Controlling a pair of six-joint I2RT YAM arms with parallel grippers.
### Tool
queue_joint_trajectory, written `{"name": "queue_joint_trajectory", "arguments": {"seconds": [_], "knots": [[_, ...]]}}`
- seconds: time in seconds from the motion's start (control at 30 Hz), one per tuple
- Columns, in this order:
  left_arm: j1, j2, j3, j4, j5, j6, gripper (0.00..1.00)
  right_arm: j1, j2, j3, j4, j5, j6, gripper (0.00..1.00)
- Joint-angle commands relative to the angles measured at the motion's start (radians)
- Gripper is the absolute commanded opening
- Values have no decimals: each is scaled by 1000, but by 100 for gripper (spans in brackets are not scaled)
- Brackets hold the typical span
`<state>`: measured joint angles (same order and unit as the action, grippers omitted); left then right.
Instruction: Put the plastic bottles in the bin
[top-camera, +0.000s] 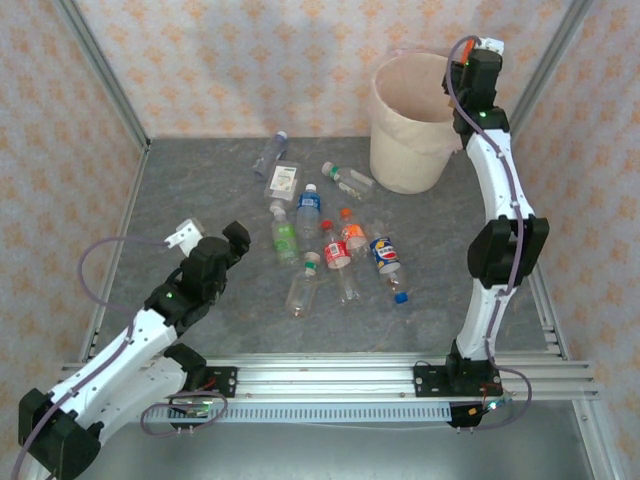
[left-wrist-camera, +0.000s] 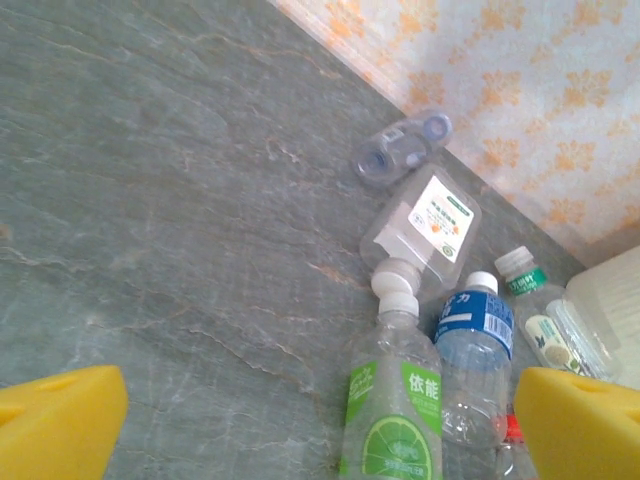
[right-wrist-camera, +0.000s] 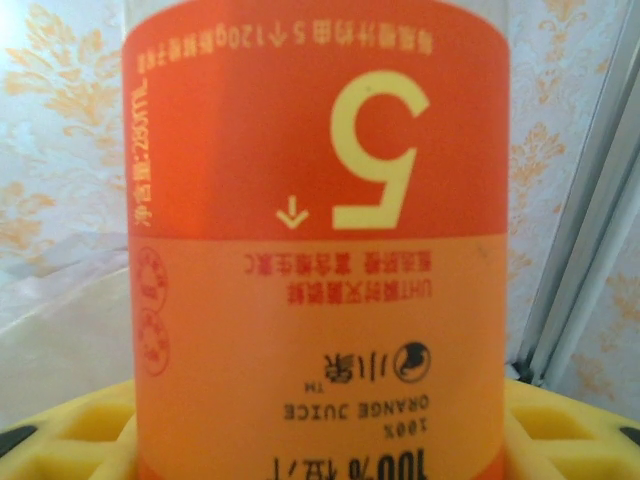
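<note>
The orange-labelled juice bottle (right-wrist-camera: 320, 250) should go across the cream bin's rim next with my right gripper, which should then open over the cream bin's opening and release it.
Several plastic bottles lie in a loose cluster mid-table, among them a green-labelled one (top-camera: 285, 240), a blue-labelled one (top-camera: 308, 208) and a red-labelled one (top-camera: 336, 255). My left gripper (top-camera: 212, 232) stands open just left of the cluster. In the left wrist view the lime-label bottle (left-wrist-camera: 395, 400) lies between its yellow pads (left-wrist-camera: 60, 420), untouched, with the blue-label bottle (left-wrist-camera: 472, 330) beside it. My right gripper (top-camera: 460, 75) is up at the far right rim of the cream bin (top-camera: 400, 160). It is shut on an orange-labelled juice bottle (right-wrist-camera: 320, 250), held upside down.
A flat clear bottle with a white label (left-wrist-camera: 430, 225) and a clear bluish bottle (left-wrist-camera: 400, 150) lie near the back wall. Another bottle (top-camera: 345, 180) rests just left of the bin. Metal frame posts (top-camera: 100, 70) and patterned walls enclose the grey tabletop (top-camera: 200, 180).
</note>
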<state>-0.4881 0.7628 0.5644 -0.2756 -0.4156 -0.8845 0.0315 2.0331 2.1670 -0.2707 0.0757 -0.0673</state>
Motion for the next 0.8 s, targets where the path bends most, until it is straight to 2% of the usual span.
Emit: {"name": "queue_joint_trajectory", "arguments": {"seconds": [0.0, 0.13, 0.33, 0.43, 0.57, 0.77], "knots": [[11, -57, -28, -42, -102, -37, 100, 2, 72, 169, -136, 1, -123, 54], [11, -79, -35, -43, -112, -22, 100, 2, 186, 347, -243, 42, -172, 55], [13, -39, -17, -37, -90, -7, 100, 2, 244, 399, -232, 36, -222, 58], [13, 1, 5, -24, -57, 21, 100, 2, 259, 413, -229, 52, -221, 63], [13, 59, 36, -29, -28, 40, 100, 2, 253, 422, -248, 65, -203, 79], [15, 124, 63, -28, 16, 57, 100, 2, 183, 398, -310, 73, -172, 86]]}}
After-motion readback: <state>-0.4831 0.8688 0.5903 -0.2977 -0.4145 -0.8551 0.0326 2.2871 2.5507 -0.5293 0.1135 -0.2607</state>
